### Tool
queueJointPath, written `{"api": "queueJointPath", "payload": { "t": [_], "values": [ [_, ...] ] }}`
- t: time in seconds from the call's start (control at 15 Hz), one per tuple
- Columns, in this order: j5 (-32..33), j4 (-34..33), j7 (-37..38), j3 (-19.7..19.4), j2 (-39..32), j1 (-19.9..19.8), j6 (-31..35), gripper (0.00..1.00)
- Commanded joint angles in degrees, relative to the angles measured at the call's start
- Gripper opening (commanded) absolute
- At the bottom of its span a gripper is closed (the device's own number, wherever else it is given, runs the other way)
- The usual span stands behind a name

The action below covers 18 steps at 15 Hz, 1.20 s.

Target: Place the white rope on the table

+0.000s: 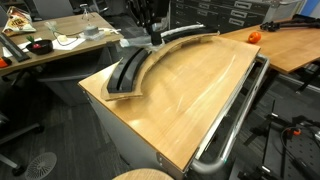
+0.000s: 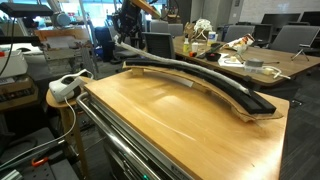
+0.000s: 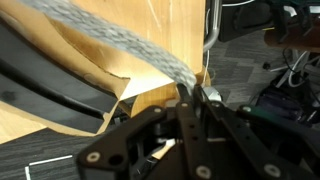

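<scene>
My gripper lowers the rope's still raised end onto the bare tabletop beside the dark track below my gripper next and releases it.
The white rope (image 3: pixel 110 40) runs from the upper left of the wrist view down into my gripper (image 3: pixel 192 95), which is shut on its end. In both exterior views the rope (image 1: pixel 186 36) (image 2: pixel 190 72) lies along the dark curved track (image 1: pixel 128 75) (image 2: pixel 245 102) at the far edge of the wooden table (image 1: pixel 190 100) (image 2: pixel 170 125). My gripper (image 1: pixel 153 37) (image 2: pixel 121 45) hangs over the table's corner at one end of the track and holds the rope's end slightly raised.
A metal rail (image 1: pixel 236 118) runs along the table's near edge. A cluttered desk (image 1: pixel 50 42) (image 2: pixel 245 62) stands behind. An orange object (image 1: pixel 254 37) sits on a neighbouring table. A white device (image 2: pixel 68 86) rests on a stool beside the table.
</scene>
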<state>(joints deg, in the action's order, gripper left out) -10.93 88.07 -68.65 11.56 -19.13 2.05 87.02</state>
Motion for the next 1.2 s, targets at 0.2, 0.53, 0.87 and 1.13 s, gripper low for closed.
{"api": "queueJointPath", "payload": {
  "t": [0.2, 0.53, 0.87, 1.13],
  "values": [
    [3.47, 7.72, 5.88, -2.64, 4.07, 1.38, 6.26, 0.02],
    [8.28, 14.44, 9.01, -2.1, 7.66, 2.02, 13.6, 0.02],
    [11.08, 26.09, 5.42, -2.13, 12.62, 2.04, 22.82, 0.02],
    [9.78, 39.11, 2.82, -2.2, 17.8, 2.0, 37.77, 0.02]
  ]
}}
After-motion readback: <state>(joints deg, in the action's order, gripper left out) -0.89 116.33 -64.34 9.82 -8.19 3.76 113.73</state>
